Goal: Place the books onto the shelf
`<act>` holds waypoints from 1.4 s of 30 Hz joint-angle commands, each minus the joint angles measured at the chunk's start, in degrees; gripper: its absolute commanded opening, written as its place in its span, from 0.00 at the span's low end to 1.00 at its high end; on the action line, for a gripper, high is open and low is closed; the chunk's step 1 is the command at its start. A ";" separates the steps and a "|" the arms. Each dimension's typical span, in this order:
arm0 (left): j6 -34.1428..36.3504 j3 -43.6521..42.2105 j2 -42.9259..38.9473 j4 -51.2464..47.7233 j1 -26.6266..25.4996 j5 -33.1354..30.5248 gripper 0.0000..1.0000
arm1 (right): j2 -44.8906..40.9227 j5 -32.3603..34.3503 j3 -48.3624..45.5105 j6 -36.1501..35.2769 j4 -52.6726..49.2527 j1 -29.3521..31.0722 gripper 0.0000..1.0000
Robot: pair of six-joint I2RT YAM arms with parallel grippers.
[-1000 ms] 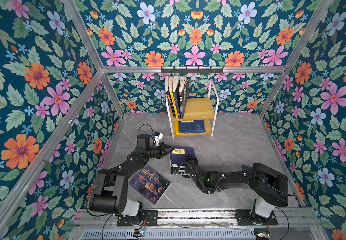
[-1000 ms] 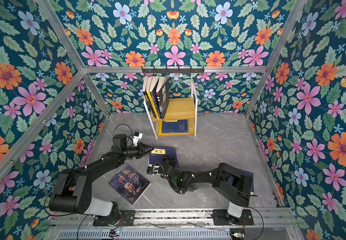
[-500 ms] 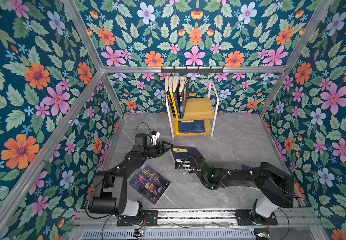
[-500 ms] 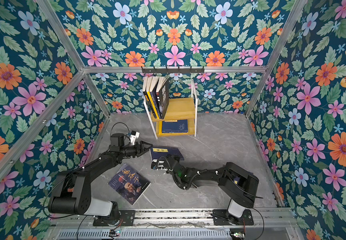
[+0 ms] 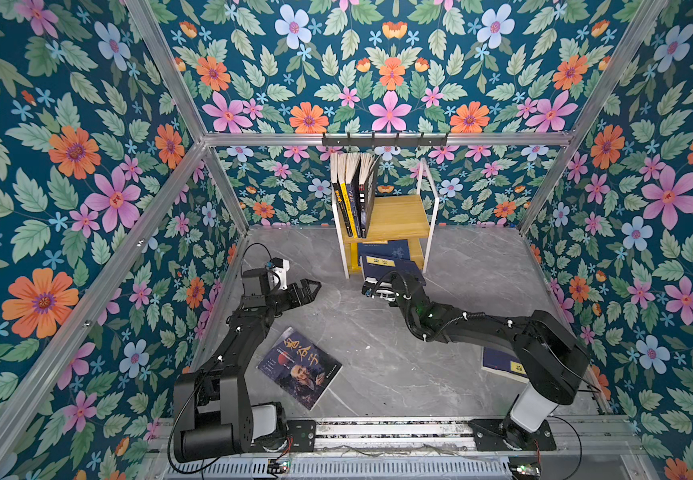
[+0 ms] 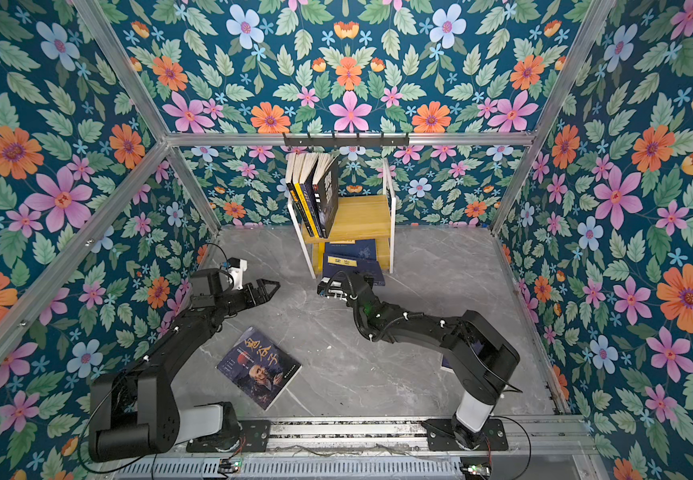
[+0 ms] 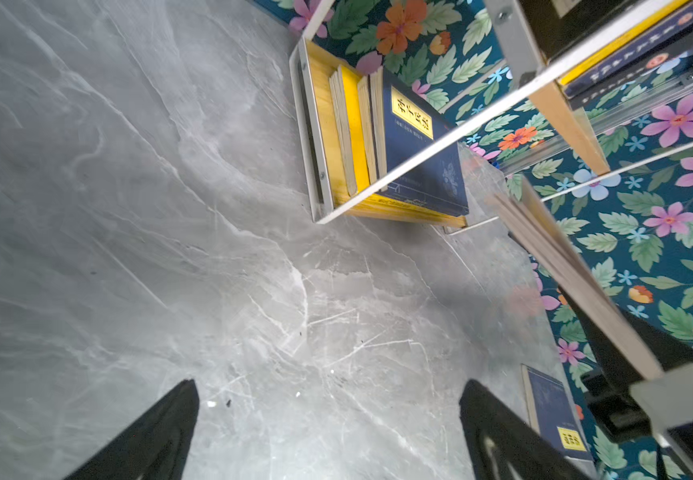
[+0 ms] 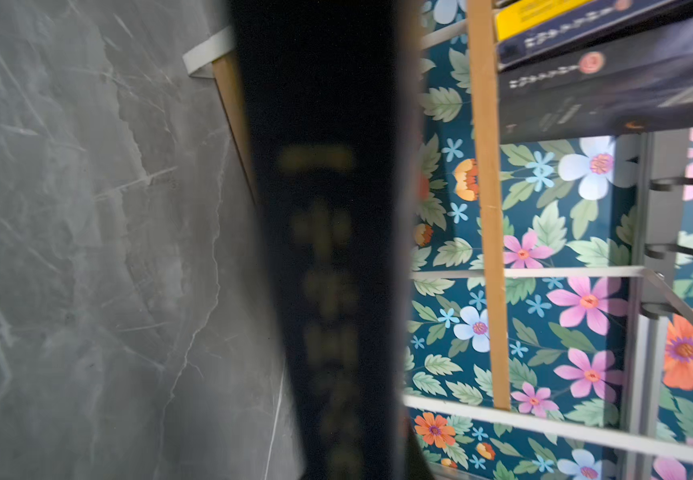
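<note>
The book in the robot's right gripper still sticks out in front, so the right gripper will push it outward onto the flat navy book (image 5: pixel 398 249) on the lower level of the shelf and let go.
My right gripper (image 5: pixel 399 277) is shut on a navy book (image 5: pixel 394 266) with a yellow label, its far end at the front of the shelf's (image 5: pixel 405 214) lower tier. In the right wrist view the held book's dark spine (image 8: pixel 328 249) fills the middle and hides the fingers. My left gripper (image 5: pixel 309 287) hangs open and empty over the floor, left of the shelf, both fingers (image 7: pixel 498 436) wide apart. Four books (image 6: pixel 313 195) stand on the top board; another navy book (image 6: pixel 353 248) lies flat on the lower tier. A portrait-cover book (image 5: pixel 299 368) lies on the floor.
Another navy book (image 5: pixel 503 363) lies on the floor, partly under my right arm. A black hook rail (image 5: pixel 384 139) runs along the back frame above the shelf. Flowered walls close in the grey marble floor (image 6: pixel 336 332) on three sides.
The left gripper let go of the navy book, opened wide and drew back to the left. The right gripper shut on that book and carried it toward the shelf's lower tier.
</note>
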 commanded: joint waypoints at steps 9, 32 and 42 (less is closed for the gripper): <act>6.98 2.85 -2.19 -5.43 3.75 -2.69 1.00 | 11.20 -1.91 12.87 -4.77 1.49 -5.29 0.00; 7.56 3.20 -2.08 -5.65 4.01 -1.73 1.00 | 17.67 -16.80 22.19 3.70 -23.73 -8.42 0.48; 7.84 3.35 -2.72 -6.20 4.46 -1.50 1.00 | 20.02 -21.26 28.80 6.18 -32.69 -9.89 0.53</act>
